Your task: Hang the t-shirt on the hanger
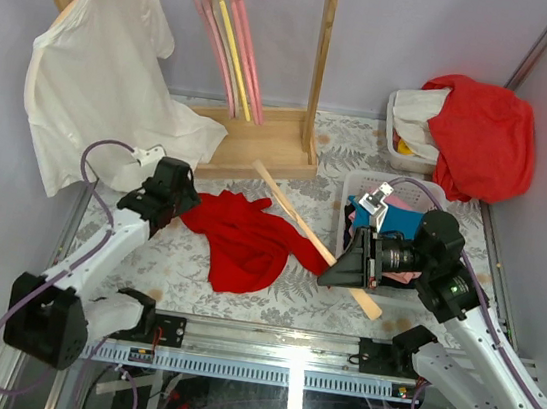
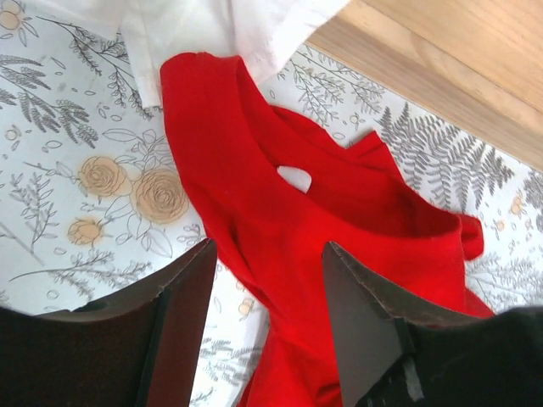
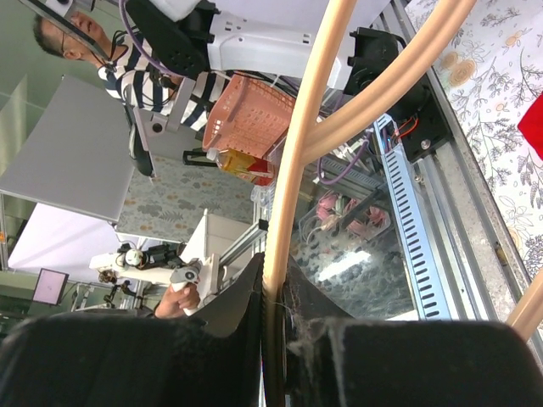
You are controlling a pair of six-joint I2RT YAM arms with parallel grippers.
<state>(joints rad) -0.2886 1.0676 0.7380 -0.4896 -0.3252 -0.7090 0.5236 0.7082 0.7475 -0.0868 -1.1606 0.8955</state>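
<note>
I will move my open left gripper down onto the fold of red t-shirt next to the small pale opening, because the cloth is below its fingers and still unpinched.
The red t-shirt [image 1: 243, 243] lies crumpled on the patterned table, its neck opening [image 2: 294, 178] facing up. My left gripper [image 1: 179, 204] hovers at the shirt's left edge. In the left wrist view this gripper [image 2: 269, 248] is open, with red cloth below the gap and nothing pinched. The pale wooden hanger [image 1: 290, 215] slants from the rack base down to the right, along the shirt's right edge. My right gripper [image 1: 343, 269] is shut on the hanger near its middle. In the right wrist view the hanger's curved wood [image 3: 299, 153] rises out of the shut gripper [image 3: 273, 275].
A white t-shirt [image 1: 99, 71] hangs at the left end of the wooden rack [image 1: 262, 138], its hem near my left arm. Pink and yellow hangers [image 1: 230, 37] hang on the rail. A white bin with a red-orange garment [image 1: 485, 132] and a basket of clothes [image 1: 398, 219] stand at the right.
</note>
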